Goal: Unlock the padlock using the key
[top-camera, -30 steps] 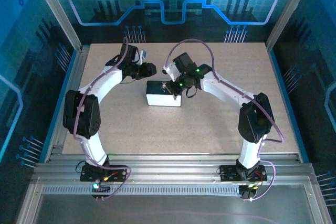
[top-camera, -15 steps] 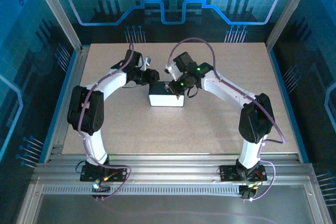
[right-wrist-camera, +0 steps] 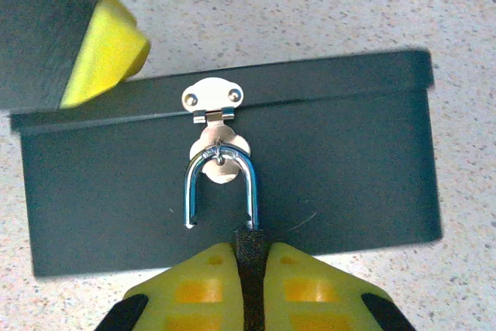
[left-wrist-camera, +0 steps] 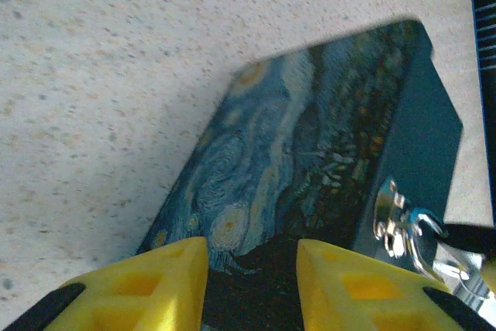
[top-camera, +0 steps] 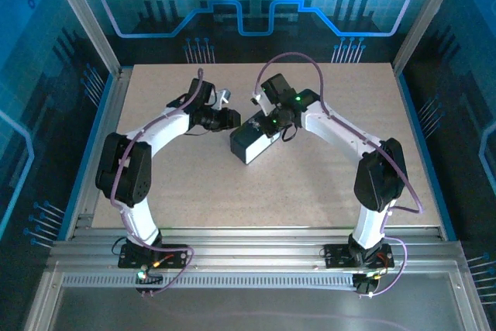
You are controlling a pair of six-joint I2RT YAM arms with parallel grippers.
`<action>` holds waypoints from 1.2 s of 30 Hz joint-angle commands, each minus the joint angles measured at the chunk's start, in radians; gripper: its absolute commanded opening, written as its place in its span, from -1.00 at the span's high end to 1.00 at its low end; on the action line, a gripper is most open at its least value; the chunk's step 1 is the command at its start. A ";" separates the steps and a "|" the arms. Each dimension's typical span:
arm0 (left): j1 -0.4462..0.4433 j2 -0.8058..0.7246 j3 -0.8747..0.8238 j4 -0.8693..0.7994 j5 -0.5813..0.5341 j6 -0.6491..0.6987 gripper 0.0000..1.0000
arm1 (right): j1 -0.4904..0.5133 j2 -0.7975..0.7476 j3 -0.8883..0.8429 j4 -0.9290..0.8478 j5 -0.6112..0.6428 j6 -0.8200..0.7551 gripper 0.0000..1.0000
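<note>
The right gripper moves off the silver hasp [right-wrist-camera: 215, 98] and down onto the bare tabletop beside the box next to release the padlock, because the padlock's shackle is sprung.
A dark box [top-camera: 249, 143] with a starry painted lid [left-wrist-camera: 310, 137] lies askew at the table's middle. On its front hangs a padlock from a silver hasp [right-wrist-camera: 215, 98]. The chrome shackle [right-wrist-camera: 221, 184] is sprung, its left leg free of the black body [right-wrist-camera: 249, 247]. My right gripper [right-wrist-camera: 249, 261] is shut on that body, just below the box front [right-wrist-camera: 349, 153]. My left gripper [left-wrist-camera: 252, 269] hovers open over one end of the lid, nothing between its yellow fingers. One left finger [right-wrist-camera: 105, 56] shows beyond the box. The padlock [left-wrist-camera: 422, 226] glints at the box's right side.
Speckled beige tabletop [top-camera: 310, 184] surrounds the box on all sides. Aluminium frame rails [top-camera: 108, 114] and blue-lit panels bound the table at the left, right and back.
The box has swung from square to diagonal, its padlock end drawn toward the back right with my right gripper. My left gripper has shifted right and nearer, over the box's end.
</note>
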 commanded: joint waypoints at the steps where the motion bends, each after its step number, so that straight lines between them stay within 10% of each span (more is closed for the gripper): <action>1: -0.089 -0.024 -0.039 -0.018 0.066 -0.013 0.28 | -0.027 0.011 -0.028 0.022 0.062 0.043 1.00; 36: -0.050 -0.104 -0.078 0.017 0.050 -0.091 0.23 | -0.137 -0.017 -0.119 0.324 0.057 0.349 1.00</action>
